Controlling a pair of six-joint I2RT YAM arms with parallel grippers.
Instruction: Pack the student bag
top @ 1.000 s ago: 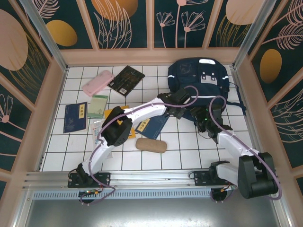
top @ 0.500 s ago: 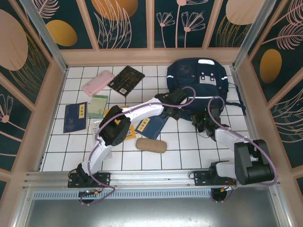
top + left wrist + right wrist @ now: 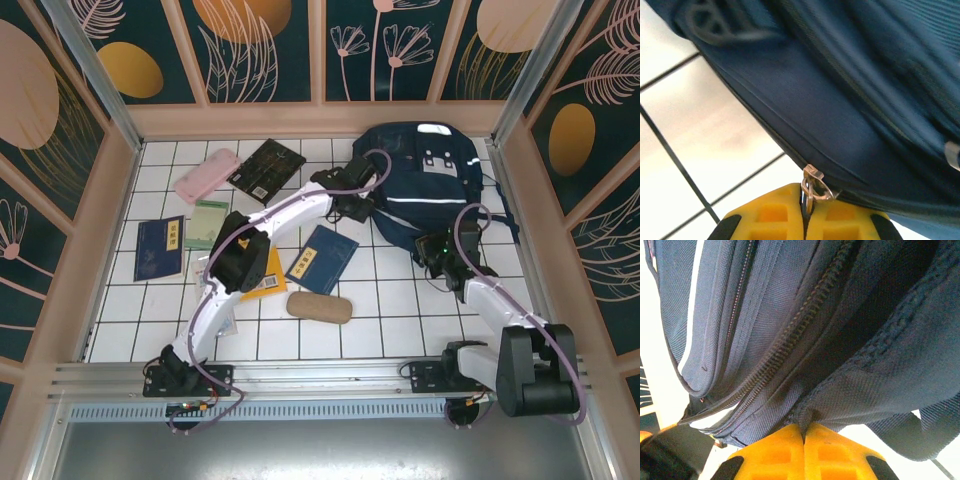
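Next, my left gripper slides along and releases the zipper pull (image 3: 814, 184), since the seam by the black buckle (image 3: 702, 54) runs on from it, outward of my gripper.
The student bag (image 3: 430, 165) lies at the back right of the tiled floor, navy with white stripes and grey patches. My left gripper (image 3: 357, 208) is at the bag's left edge. In the left wrist view its yellow fingers (image 3: 770, 215) are shut on the silver zipper pull (image 3: 814, 184), at the seam of the bag (image 3: 850, 100). My right gripper (image 3: 433, 243) is at the bag's near edge. Its yellow fingers (image 3: 835, 450) are shut on a fold of the bag's fabric (image 3: 812, 412), just below a zipper line (image 3: 805, 320).
A navy booklet (image 3: 322, 258) and a tan pouch (image 3: 320, 307) lie in the middle. To the left are a yellow book (image 3: 264, 272), a green booklet (image 3: 207, 224), a blue booklet (image 3: 159, 247), a pink case (image 3: 206, 176) and a black book (image 3: 266, 169). Walls enclose the floor.
My left gripper has travelled up and left along the bag's edge with the zipper pull in it. My right gripper has shut on the bag's fabric and shifted slightly right.
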